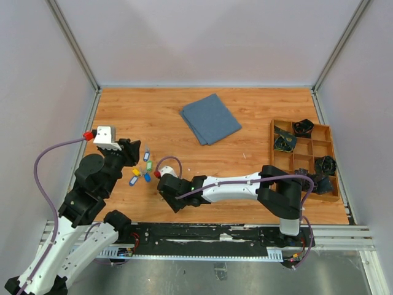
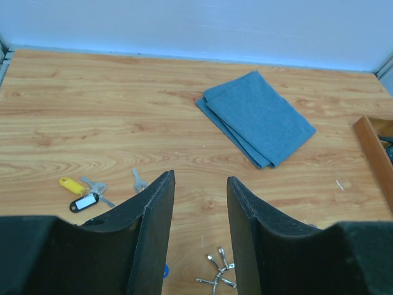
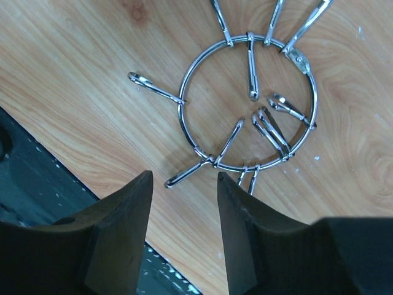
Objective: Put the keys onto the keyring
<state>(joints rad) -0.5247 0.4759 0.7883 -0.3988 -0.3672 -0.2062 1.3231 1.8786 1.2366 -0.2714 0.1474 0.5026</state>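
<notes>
My right gripper will next lower, turning slightly, to bring its fingers around one clip (image 3: pixel 187 173) sticking out from the keyring.
Several keys with yellow, green, blue and dark tags (image 1: pixel 142 170) lie scattered on the wooden table between the two grippers. The left wrist view shows a yellow-tagged key (image 2: pixel 72 184), a black-tagged key (image 2: pixel 84 202) and a key (image 2: pixel 139 180) whose blue tag is hidden behind the finger. My left gripper (image 1: pixel 132 153) (image 2: pixel 199 178) is open and empty, just left of and above the keys. The keyring (image 3: pixel 182 101), a silver wire ring with several snap clips, lies flat just beyond my right gripper (image 3: pixel 184 177) (image 1: pixel 167 189), which is open and empty. Some of its clips (image 2: pixel 218 276) show between the left fingers.
A folded blue cloth (image 1: pixel 210 118) lies at the back middle. A wooden compartment tray (image 1: pixel 272 144) with dark items stands at the right. The black base rail (image 1: pixel 215 233) runs along the table's near edge, close under the right gripper. Grey walls surround the table.
</notes>
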